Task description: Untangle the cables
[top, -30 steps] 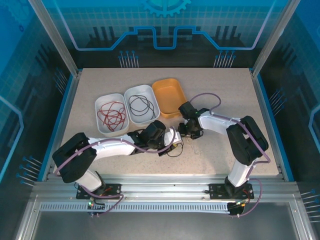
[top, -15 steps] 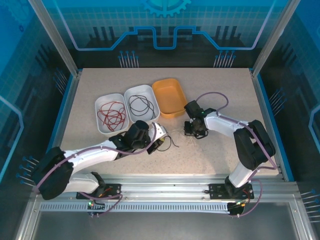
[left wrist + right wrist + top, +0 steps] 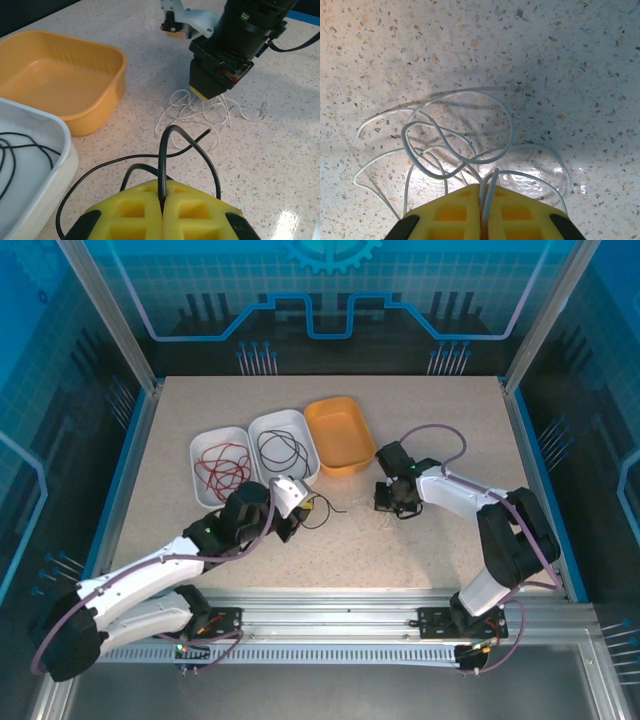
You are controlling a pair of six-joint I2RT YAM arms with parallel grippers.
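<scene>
The black cable needs to move outward over the middle white tray (image 3: pixel 270 423) (image 3: pixel 26 167) in my left gripper, which should then let go of it with the black cables there.
My left gripper (image 3: pixel 162 200) is shut on a black cable (image 3: pixel 165 155), which loops up from between the yellow pads; from above this gripper (image 3: pixel 300 510) sits just in front of the middle white tray with the black cable (image 3: pixel 322 515) trailing right. My right gripper (image 3: pixel 484 192) is shut on whitish cables (image 3: pixel 455 145) that lie in tangled loops on the table. The same whitish cables (image 3: pixel 200 107) show in the left wrist view under the right gripper (image 3: pixel 385 506). Red cables (image 3: pixel 222 468) lie in the left white tray (image 3: pixel 200 445), and black cables (image 3: pixel 282 450) in the middle white tray (image 3: pixel 270 423).
An empty orange tray (image 3: pixel 340 433) stands behind the grippers, its near corner close to the whitish tangle. The speckled table (image 3: pixel 430 420) is bounded by blue rails at left and right.
My left gripper has pulled back left toward the white trays, dragging the black cable out of the tangle. My right gripper shifted slightly right, still holding the whitish cables down.
</scene>
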